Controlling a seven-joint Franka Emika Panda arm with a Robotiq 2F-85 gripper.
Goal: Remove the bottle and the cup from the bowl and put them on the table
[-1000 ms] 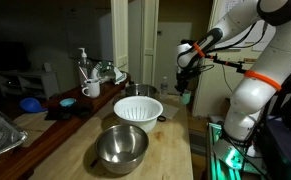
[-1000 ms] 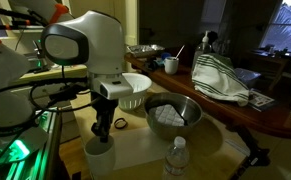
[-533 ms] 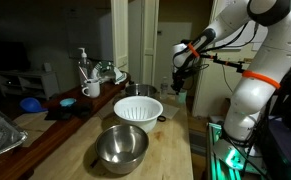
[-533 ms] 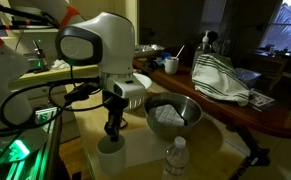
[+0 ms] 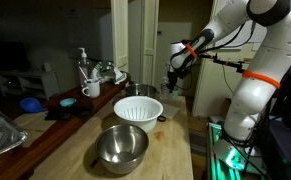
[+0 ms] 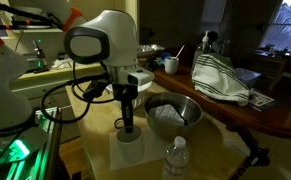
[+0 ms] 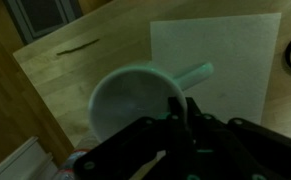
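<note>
I will next lower the cup down and to my gripper's right in the wrist view and let go of it on the white sheet (image 6: 157,158), since the sheet is bare there.
My gripper (image 6: 128,127) is shut on the rim of a pale cup (image 6: 130,150) and holds it low over a white sheet (image 7: 225,55) on the pale wooden table (image 6: 220,150). The wrist view shows the cup (image 7: 133,100) from above, its handle pointing right, with a finger (image 7: 175,108) on its rim. The white ribbed bowl (image 5: 138,108) stands mid-table; it shows partly behind the arm (image 6: 140,88). A clear bottle (image 6: 177,158) stands upright on the table at the front. In an exterior view the gripper (image 5: 172,84) is beyond the bowl, the pale cup held in it.
A shiny steel bowl (image 5: 121,146) sits next to the white bowl, also seen beside the cup (image 6: 173,114). A darker counter (image 5: 55,115) holds a mug, a soap bottle and a foil tray. A striped towel (image 6: 221,80) lies on it.
The gripper has carried the cup sideways over the table, toward the steel bowl and over the white sheet. The bowls and the bottle have not moved.
</note>
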